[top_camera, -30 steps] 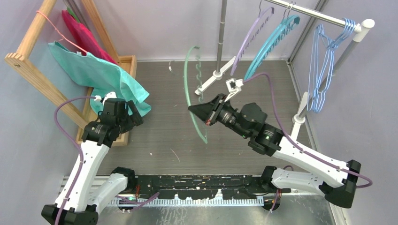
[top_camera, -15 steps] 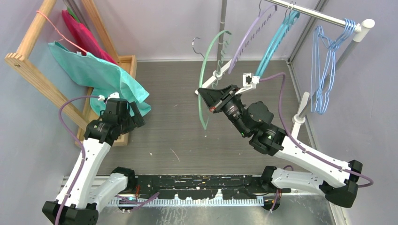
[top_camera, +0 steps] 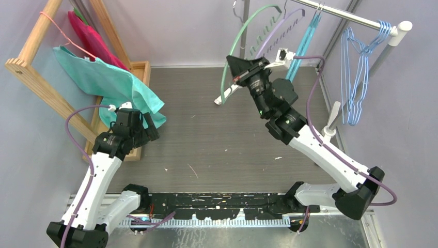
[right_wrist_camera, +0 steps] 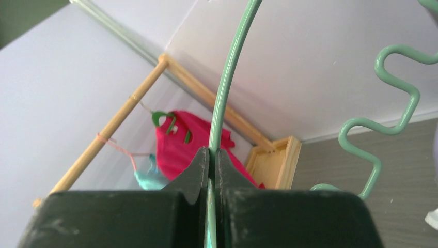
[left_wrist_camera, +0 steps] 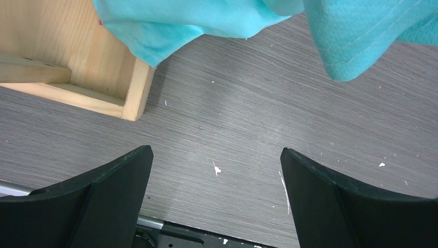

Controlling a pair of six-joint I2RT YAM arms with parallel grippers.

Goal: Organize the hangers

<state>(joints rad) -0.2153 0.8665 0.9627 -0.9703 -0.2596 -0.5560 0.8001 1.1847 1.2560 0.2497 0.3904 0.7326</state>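
I will move my right gripper outward and to the right in the top view, toward the silver bar, because the green hanger's hook stands off the bar. Then I will let go.
My right gripper (top_camera: 232, 64) is raised near the back and shut on the thin arch of a green hanger (top_camera: 251, 21) with a zigzag lower bar (right_wrist_camera: 392, 103). In the right wrist view the jaws (right_wrist_camera: 212, 155) pinch the green hanger's arch (right_wrist_camera: 227, 88) tightly. Its metal hook (top_camera: 236, 6) reaches up left of the silver rail (top_camera: 351, 18). A lilac hanger (top_camera: 274, 33) and a teal hanger (top_camera: 306, 39) hang on that rail. Several light-blue wire hangers (top_camera: 356, 77) hang at its right end. My left gripper (top_camera: 151, 128) is open and empty over the table (left_wrist_camera: 217, 155).
A wooden rack (top_camera: 31, 72) at the left carries a turquoise cloth (top_camera: 108, 77), a red garment (top_camera: 93, 39) and a pink wire hanger (top_camera: 62, 33). The cloth (left_wrist_camera: 206, 20) hangs just beyond my left gripper. The rail's upright pole (top_camera: 244, 31) and white foot (top_camera: 227, 93) stand behind my right gripper.
My right arm has lifted the green hanger up and back toward the rail, turning it clockwise to slant like the lilac hanger. The left arm has stayed put.
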